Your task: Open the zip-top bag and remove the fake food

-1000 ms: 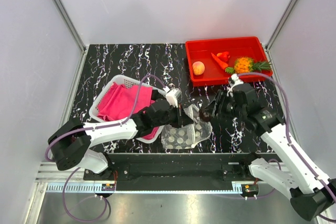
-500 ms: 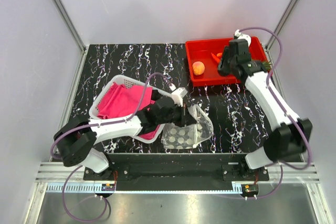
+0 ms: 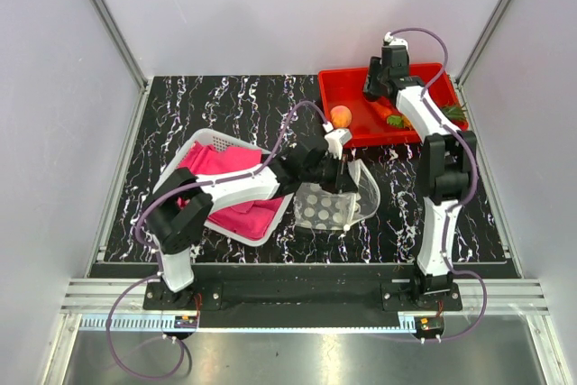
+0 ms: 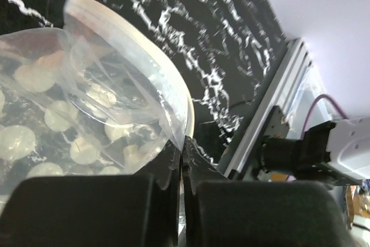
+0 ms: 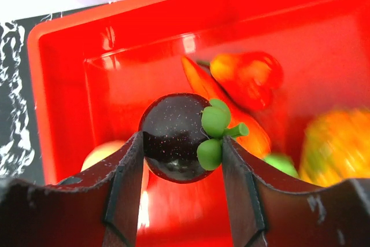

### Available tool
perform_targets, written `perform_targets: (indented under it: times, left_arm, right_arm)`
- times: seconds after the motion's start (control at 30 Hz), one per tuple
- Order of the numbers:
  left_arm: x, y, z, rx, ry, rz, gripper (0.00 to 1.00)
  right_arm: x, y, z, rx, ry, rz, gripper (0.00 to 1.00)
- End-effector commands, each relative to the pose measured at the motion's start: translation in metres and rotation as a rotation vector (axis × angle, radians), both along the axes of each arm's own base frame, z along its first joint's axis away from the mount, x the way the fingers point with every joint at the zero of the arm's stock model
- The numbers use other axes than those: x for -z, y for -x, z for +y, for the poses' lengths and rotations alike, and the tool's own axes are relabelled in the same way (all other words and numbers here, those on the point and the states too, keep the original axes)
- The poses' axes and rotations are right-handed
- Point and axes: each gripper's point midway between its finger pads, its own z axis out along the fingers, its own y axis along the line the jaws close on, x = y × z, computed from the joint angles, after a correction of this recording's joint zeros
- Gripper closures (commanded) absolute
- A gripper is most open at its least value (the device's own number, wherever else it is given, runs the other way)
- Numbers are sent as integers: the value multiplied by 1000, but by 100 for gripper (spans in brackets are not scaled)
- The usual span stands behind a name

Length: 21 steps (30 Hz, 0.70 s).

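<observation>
My right gripper should go down toward the gap between the peach-orange fruit (image 3: pixel 340 115) and the carrot-like piece and let go of the purple fruit, because the tray's bare bottom shows there.
The zip-top bag (image 3: pixel 332 203) lies open on the black marbled table, its white zip strip (image 4: pixel 144 50) curving up. My left gripper (image 3: pixel 343 169) is shut on the bag's rim, and the left wrist view (image 4: pixel 184 150) shows the plastic pinched between the jaws. My right gripper (image 3: pixel 372 87) is over the red tray (image 3: pixel 379 140), shut on a dark purple round toy fruit (image 5: pixel 173 137) with a green cap. In the tray lie the peach-orange fruit (image 3: pixel 340 115), the red piece (image 5: pixel 251 76), the carrot-like piece (image 3: pixel 397 119) and the orange pineapple (image 5: pixel 338 143).
A white mesh basket (image 3: pixel 194 143) with pink cloth (image 3: pixel 216 173) stands at the left, under the left arm. The red tray sits at the back right by the wall. Grey walls close in the table on three sides.
My right arm has swung from beside the bag to the far side of the red tray. My left gripper has dragged the bag right and away from the table's front edge.
</observation>
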Motion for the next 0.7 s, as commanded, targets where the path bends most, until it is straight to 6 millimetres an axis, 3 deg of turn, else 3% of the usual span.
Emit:
perform_targets:
  times: [0.0,0.03,0.1,0.23,0.3,0.33,0.37,0.4,0.5,0.57,0.6,0.63,0.67]
  left_arm:
    - [-9,5,-7,70,18,-7,85]
    - [-9,5,-6,63,15,-6,76]
    - [-11,5,-1,47,6,-10,57]
    - [-32,10,10,38,20,-46,47]
    - [-41,13,15,32,32,-58,43]
    - [-54,16,19,32,51,-74,26]
    - [-59,19,22,33,58,-79,1]
    - [-65,22,24,31,67,-87,1]
    - [-83,34,35,22,94,-111,1]
    - [-90,44,45,19,107,-129,1]
    - [-83,49,51,14,94,-119,1]
    - [-93,54,58,8,115,-135,1]
    - [-93,57,62,-3,119,-130,1]
  right_arm:
    - [-12,-39,12,-74,-26,-97,71]
    - [5,-44,14,-81,-27,-72,70]
    - [21,-51,16,-86,-35,-56,66]
    - [37,-57,23,-106,-62,-35,48]
    - [40,-58,26,-113,-75,-19,33]
    - [40,-57,31,-131,-91,-11,31]
    - [40,-55,34,-143,-107,1,25]
    - [37,-52,37,-141,-127,20,15]
    - [21,-40,39,-130,-170,46,1]
    - [21,-25,36,-104,-175,95,0]
    - [3,-17,35,-83,-188,88,0]
    - [-3,-10,30,-55,-186,96,0]
    - [7,8,28,-37,-188,161,0]
